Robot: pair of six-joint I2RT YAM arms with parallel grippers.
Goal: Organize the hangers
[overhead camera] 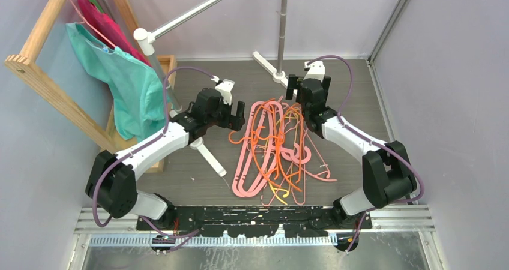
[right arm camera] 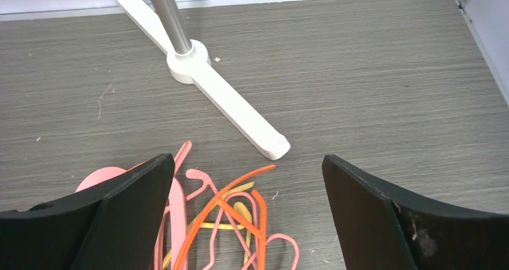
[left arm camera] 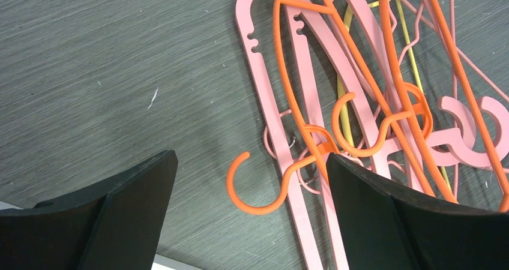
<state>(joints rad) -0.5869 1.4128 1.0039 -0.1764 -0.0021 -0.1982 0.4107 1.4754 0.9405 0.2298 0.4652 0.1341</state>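
Observation:
My right gripper will move back, down and to the left in the top view, onto the thick orange hanger's bar (overhead camera: 278, 148), because that hanger lies on top of pink ones.
The hangers (overhead camera: 273, 150) lie in a tangled pile on the grey floor between the arms: thick pink and orange ones, and thin pink, orange and yellow ones. My left gripper (overhead camera: 235, 117) is open and empty at the pile's left edge. In the left wrist view my left gripper (left arm camera: 249, 156) hovers over an orange hook (left arm camera: 252, 207) beside a thick pink hanger (left arm camera: 270, 102). My right gripper (overhead camera: 294, 90) is open and empty at the pile's far right end. In the right wrist view my right gripper (right arm camera: 247, 157) is above thin hanger ends (right arm camera: 234, 213).
A metal rack pole (overhead camera: 282, 24) stands behind the pile on a white foot (right arm camera: 240, 111). Another white foot (overhead camera: 210, 156) lies left of the pile. A wooden frame (overhead camera: 54, 96) at the left holds a thin pink hanger with teal (overhead camera: 129, 84) and magenta garments.

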